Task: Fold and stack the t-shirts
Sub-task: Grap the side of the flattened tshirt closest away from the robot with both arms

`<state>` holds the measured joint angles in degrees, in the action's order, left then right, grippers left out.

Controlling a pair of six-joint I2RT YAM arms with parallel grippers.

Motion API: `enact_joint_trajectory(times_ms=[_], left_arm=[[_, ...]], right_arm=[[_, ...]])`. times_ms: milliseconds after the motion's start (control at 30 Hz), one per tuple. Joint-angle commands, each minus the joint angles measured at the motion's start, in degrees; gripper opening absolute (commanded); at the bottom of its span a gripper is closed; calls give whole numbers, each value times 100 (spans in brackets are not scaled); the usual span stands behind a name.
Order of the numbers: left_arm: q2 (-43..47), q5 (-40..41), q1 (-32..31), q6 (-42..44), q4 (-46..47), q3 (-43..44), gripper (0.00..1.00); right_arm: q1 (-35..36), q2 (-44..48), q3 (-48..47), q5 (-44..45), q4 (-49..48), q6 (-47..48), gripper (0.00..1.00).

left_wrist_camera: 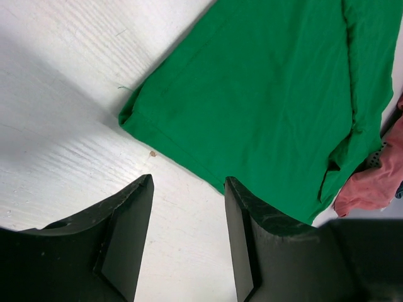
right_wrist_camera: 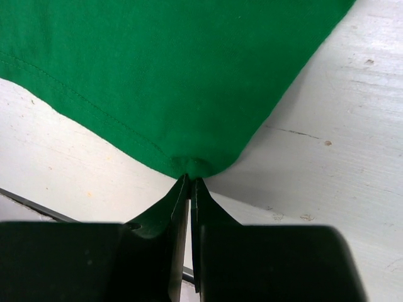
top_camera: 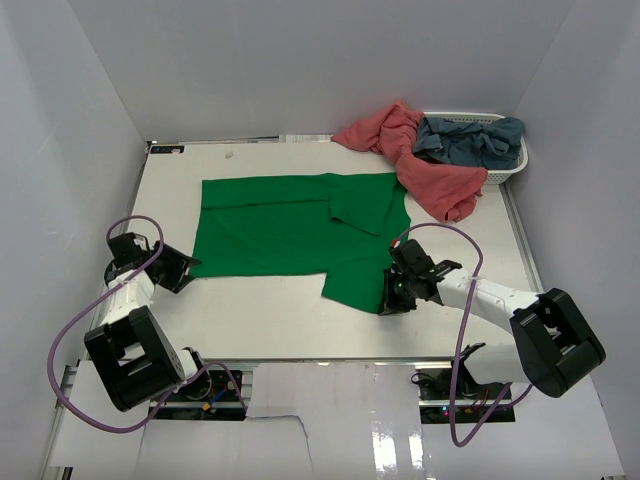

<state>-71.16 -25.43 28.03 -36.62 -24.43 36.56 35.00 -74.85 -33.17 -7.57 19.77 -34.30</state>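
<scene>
My left gripper will go down to the table first, and then it will move over onto the shirt's free near corner [top_camera: 196, 273] [left_wrist_camera: 130, 119].
The bright green t-shirt [top_camera: 290, 225] lies spread flat across the middle of the table, with a part folded over at its right side. My right gripper [top_camera: 390, 300] is shut on the shirt's near right corner; in the right wrist view the fingertips [right_wrist_camera: 191, 179] pinch a small pucker of green cloth [right_wrist_camera: 164, 69]. My left gripper [top_camera: 185, 270] stands open just off the shirt's near left corner [left_wrist_camera: 129, 116], with bare table between its fingers [left_wrist_camera: 189, 179]. The salmon-pink t-shirt [top_camera: 420, 160] and the grey-blue t-shirt [top_camera: 470, 140] lie crumpled at the back right.
A white slatted basket [top_camera: 510, 170] sits at the back right corner, with the grey-blue shirt in it and the pink one spilling out onto the table. White walls close in the left, back and right sides. Cables loop beside both arms.
</scene>
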Motion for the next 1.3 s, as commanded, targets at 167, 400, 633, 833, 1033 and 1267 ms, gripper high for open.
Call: enact_joint_trajectory(times_ms=[167,400,633,833,1033,1267], left_arm=[[163,275,45,-248,78,-359,56],[-108,952,45,-679,69,-237,55],[-724,1225,45,-1013,183,36,49],[-1198,1365,45,-1066,500,106,42],[-1568,1233,53,-1145,676,203,42],[-1753,1111,45,-1049,738,229,15]], right_arm=[[24,32,-225,72,238,108,8],[24,155,-208,54,238,108,8],[24,207,-199,-7,229,108,8],[24,260,-208,-60,273,108,8],[24,278,-243,-77,343,152,8],[24,304,-287,-113,387,143,8]])
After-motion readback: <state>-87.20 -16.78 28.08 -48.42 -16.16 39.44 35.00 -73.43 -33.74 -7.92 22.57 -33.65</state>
